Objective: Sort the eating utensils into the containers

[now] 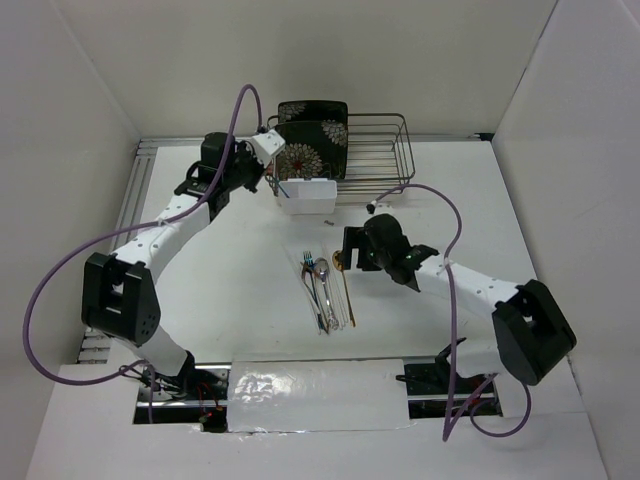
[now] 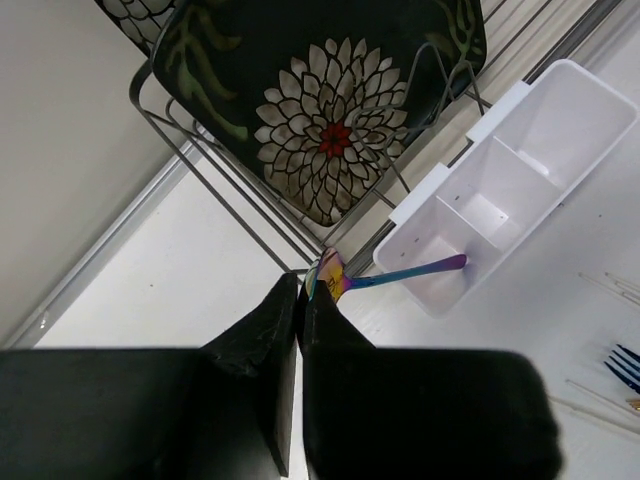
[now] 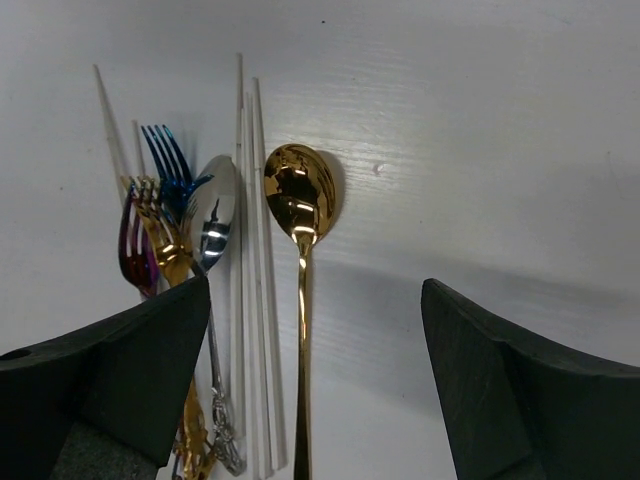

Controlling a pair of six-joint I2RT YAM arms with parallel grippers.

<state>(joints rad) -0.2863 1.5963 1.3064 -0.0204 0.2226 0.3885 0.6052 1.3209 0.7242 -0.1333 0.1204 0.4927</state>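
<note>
The gold spoon's bowl is below my right gripper, to its left in the top view. I need to lower it that way onto that bowl's edge, clear of chopsticks.
My left gripper (image 2: 303,292) is shut on the bowl of an iridescent pink-gold spoon (image 2: 400,273). The spoon's handle reaches into the near compartment of the white plastic tub (image 2: 560,120). In the top view the left gripper (image 1: 271,171) is by the left end of the tub (image 1: 318,203). The other utensils (image 1: 325,290) lie bundled at the table's middle: a gold spoon (image 3: 300,190), pale chopsticks (image 3: 256,260), a silver spoon (image 3: 215,215), a blue fork (image 3: 165,160) and a gold fork (image 3: 152,205). My right gripper (image 3: 315,300) is open above the gold spoon's handle and also shows in the top view (image 1: 350,252).
A dark wire rack (image 1: 378,150) stands at the back behind the tub and holds a black floral plate (image 1: 312,140). The plate (image 2: 330,110) and rack wires (image 2: 200,165) are close ahead of the left gripper. White walls enclose the table.
</note>
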